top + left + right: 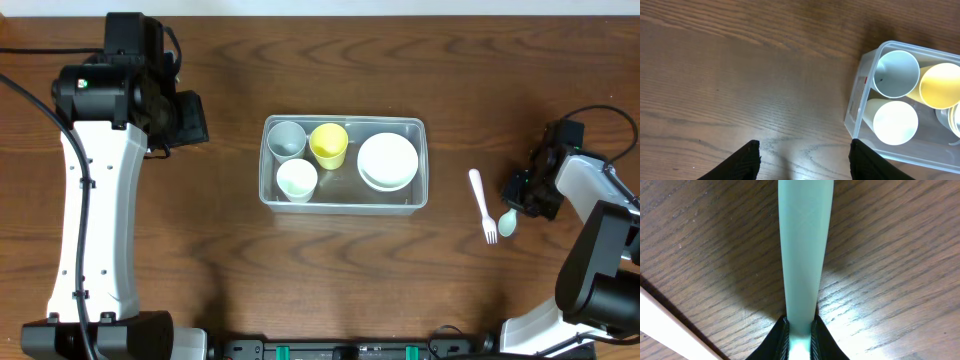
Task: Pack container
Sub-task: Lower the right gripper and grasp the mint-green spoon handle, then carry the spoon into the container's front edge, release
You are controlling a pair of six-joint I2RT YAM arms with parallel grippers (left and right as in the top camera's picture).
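My right gripper will next lift, move over the container [343, 204] and go down to let go of the spoon in the gap beside the white cup, where the container's bare bottom shows.
The clear rectangular container [343, 204] sits mid-table and holds a grey-blue cup [287, 139], a yellow cup [329, 144], a white cup [297, 180] and stacked white bowls [388, 161]. My left gripper [190, 118] is open and empty over bare wood, left of the container; in the left wrist view its fingers [805, 155] frame the table and the container's corner [856, 111]. My right gripper [527, 194] is at the right edge, shut on the handle of a pale green spoon [508, 222], which fills the right wrist view [802, 245] between the fingers [800, 330].
A white fork [483, 205] lies on the table just left of the spoon, right of the container; its handle shows at the lower left of the right wrist view [670, 325]. Dark wooden table [220, 260] all around.
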